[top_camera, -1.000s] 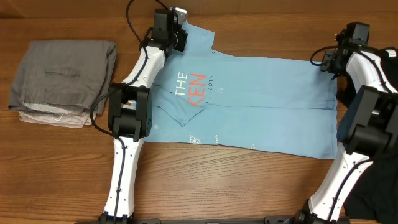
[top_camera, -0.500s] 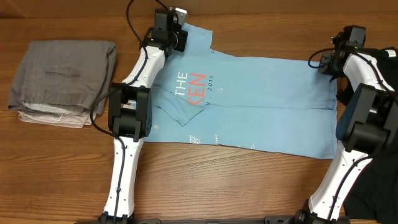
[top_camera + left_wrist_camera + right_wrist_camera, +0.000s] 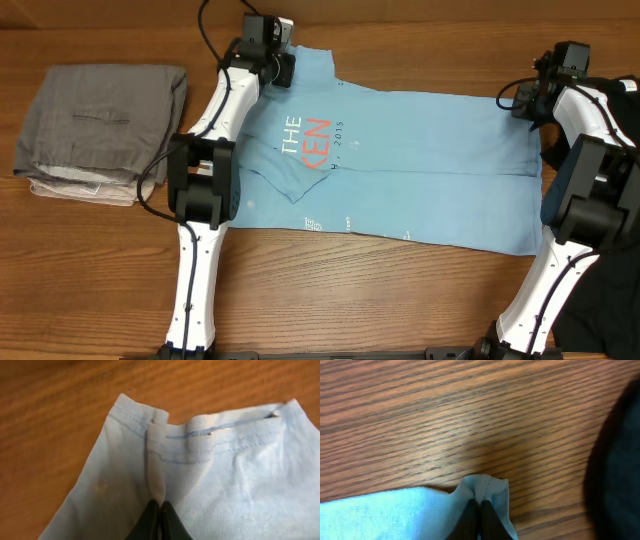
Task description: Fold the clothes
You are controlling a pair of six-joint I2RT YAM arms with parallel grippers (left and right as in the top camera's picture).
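The shirt's far half lies open, so I need to raise my left gripper, bring it back, lower it over the shirt's near corner by the grey pile and let go.
The light blue T-shirt lies spread across the wooden table, with white and coral-red lettering near its left end. My left gripper is shut on a pinched fold of the shirt's hemmed edge at the far left corner; the left wrist view shows the jaws closed on that fold. My right gripper is shut on the shirt's far right corner; the right wrist view shows the jaws pinching the cloth corner.
A folded grey garment pile lies at the left of the table. A dark object sits at the right edge of the right wrist view. Bare wood runs along the front.
My left gripper has shifted a little left and toward the front, drawing the shirt's corner with it. The right gripper has barely moved.
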